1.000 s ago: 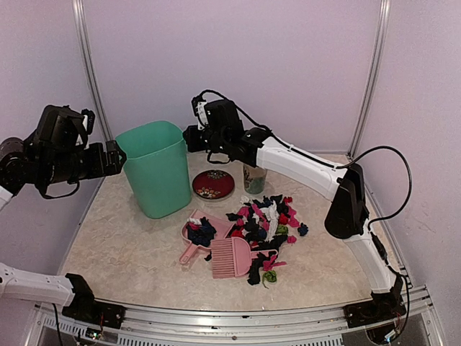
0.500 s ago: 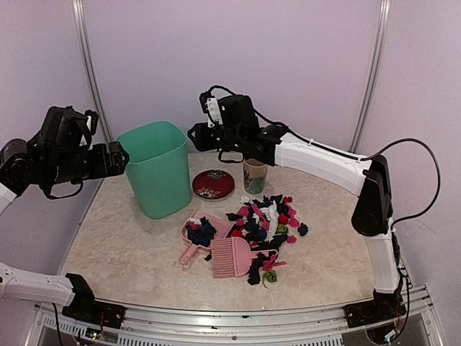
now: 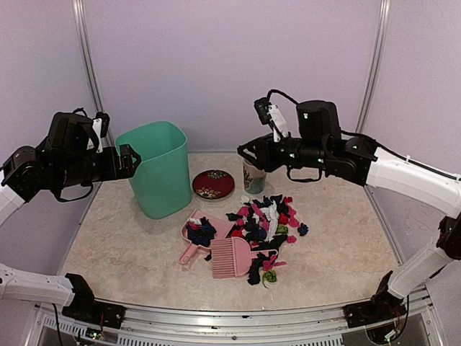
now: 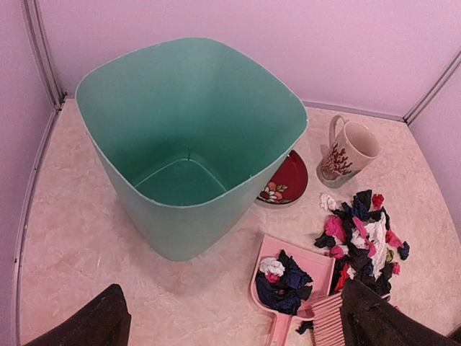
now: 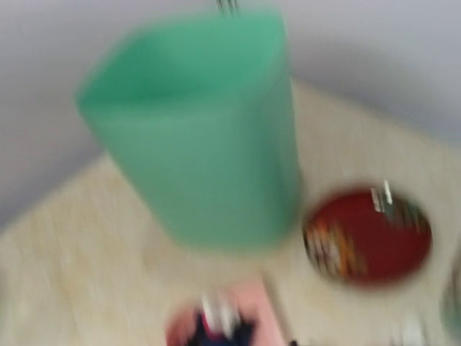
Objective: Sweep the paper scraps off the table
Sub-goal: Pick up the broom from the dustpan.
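The pink brush's handle [image 3: 264, 252] is slim and is below my right gripper and back toward my base, so my right gripper should lower its fingers and move them back over it.
The paper scraps [image 3: 268, 220] lie in a loose, mostly black and pink heap right of the table's [image 3: 122, 252] middle. More scraps [image 4: 284, 277] fill the pink dustpan [image 3: 216, 225]. A pink brush [image 3: 232, 257] lies beside the pan. My left gripper [image 3: 127, 160] hangs open at the left of the green bin [image 3: 157, 173], its dark fingertips [image 4: 94, 324] spread wide with nothing between them. My right gripper [image 3: 247, 152] hovers above the cup [image 3: 253, 177]; its jaws are too small to read there, and the right wrist view is blurred.
A red plate [image 3: 213, 184] sits between the bin and the cup. The bin [image 4: 191, 231] stands upright and hollow at the back left. Walls close in behind and on both sides, and a metal rail [image 3: 230, 317] runs along the front edge.
My right arm has swung rightward, from beside the bin's right rim to above the cup. My left gripper has drifted slightly right toward the bin. Scraps, pan and brush have not moved.
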